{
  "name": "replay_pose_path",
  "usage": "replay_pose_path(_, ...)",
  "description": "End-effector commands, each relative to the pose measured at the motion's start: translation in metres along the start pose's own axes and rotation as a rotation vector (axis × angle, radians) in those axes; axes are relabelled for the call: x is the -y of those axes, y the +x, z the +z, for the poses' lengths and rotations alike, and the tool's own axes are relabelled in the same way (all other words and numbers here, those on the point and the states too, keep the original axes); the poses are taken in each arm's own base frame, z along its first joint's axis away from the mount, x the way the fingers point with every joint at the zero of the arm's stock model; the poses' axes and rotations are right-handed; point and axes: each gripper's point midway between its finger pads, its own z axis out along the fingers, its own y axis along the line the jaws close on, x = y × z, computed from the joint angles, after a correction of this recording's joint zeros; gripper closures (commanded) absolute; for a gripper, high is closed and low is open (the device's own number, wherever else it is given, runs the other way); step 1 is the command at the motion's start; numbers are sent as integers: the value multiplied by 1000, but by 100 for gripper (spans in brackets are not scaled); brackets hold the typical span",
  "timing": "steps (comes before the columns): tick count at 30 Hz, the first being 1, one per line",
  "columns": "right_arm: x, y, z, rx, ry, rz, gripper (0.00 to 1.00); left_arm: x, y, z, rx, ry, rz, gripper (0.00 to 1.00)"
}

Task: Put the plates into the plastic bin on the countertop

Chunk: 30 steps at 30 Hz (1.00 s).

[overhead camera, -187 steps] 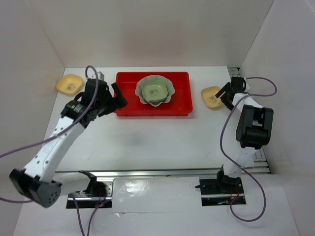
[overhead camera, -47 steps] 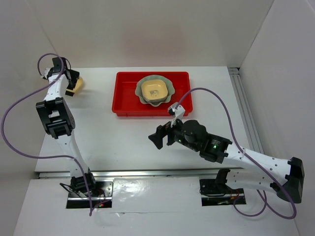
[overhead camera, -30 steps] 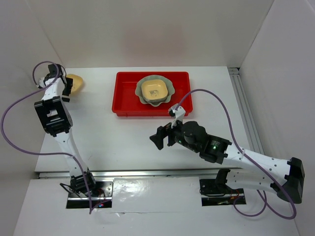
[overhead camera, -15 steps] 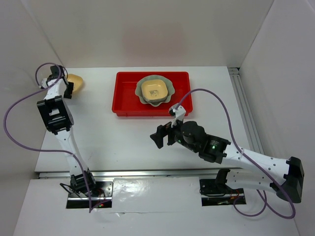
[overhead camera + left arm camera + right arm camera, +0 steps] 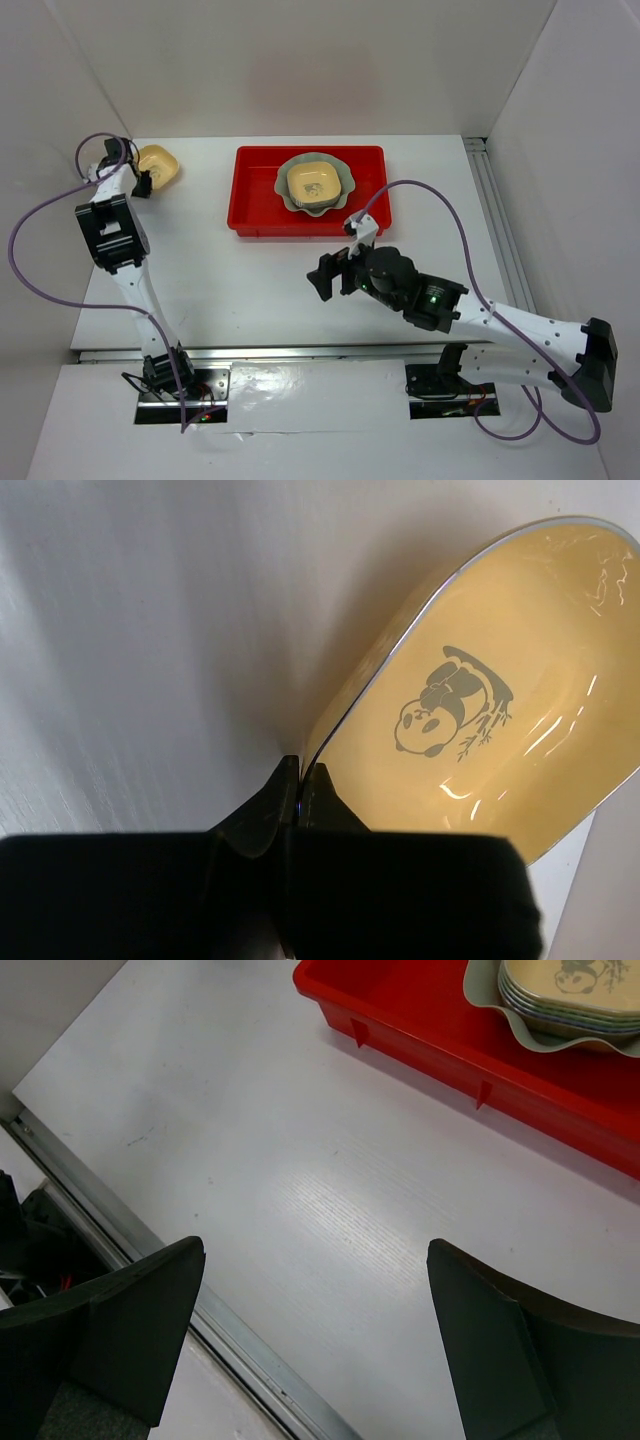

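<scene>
I need to raise my left gripper next, move it to the right in the top view and lower it. I will then release its plate on the stack of small plates, because their shape matches.
A yellow plate [image 5: 160, 165] with a panda print [image 5: 490, 700] is at the back left of the countertop [image 5: 260, 280], tilted up. My left gripper [image 5: 143, 181] [image 5: 301, 770] is shut on its near rim. The red plastic bin [image 5: 255, 205] [image 5: 420, 1010] stands at the back middle. In it a large pale green scalloped plate [image 5: 345, 180] [image 5: 485, 995] carries a stack of small plates with a yellow one on top [image 5: 313, 183] [image 5: 575, 985]. My right gripper [image 5: 325, 278] [image 5: 320, 1330] hangs open over bare countertop in front of the bin.
White walls close in the countertop at the left, back and right. A metal rail [image 5: 300, 350] [image 5: 240, 1345] runs along the near edge, and another [image 5: 505, 240] runs along the right side.
My left gripper has gone from open to shut on the yellow plate's rim, and the plate has tipped up. The right arm has risen and moved out in front of the bin.
</scene>
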Motion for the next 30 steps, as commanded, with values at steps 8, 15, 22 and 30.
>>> replay_pose_path(8,-16,-50,-18,107,-40,61,1,51,69,-99,16,134,378,100)
replay_pose_path(15,-1,-48,-27,122,49,73,2,111,57,-226,143,354,483,100)
replay_pose_path(22,30,-62,-36,171,236,57,1,97,64,-319,178,471,541,100)
replay_pose_path(30,37,-88,-51,223,294,92,1,88,163,-344,-42,576,694,100)
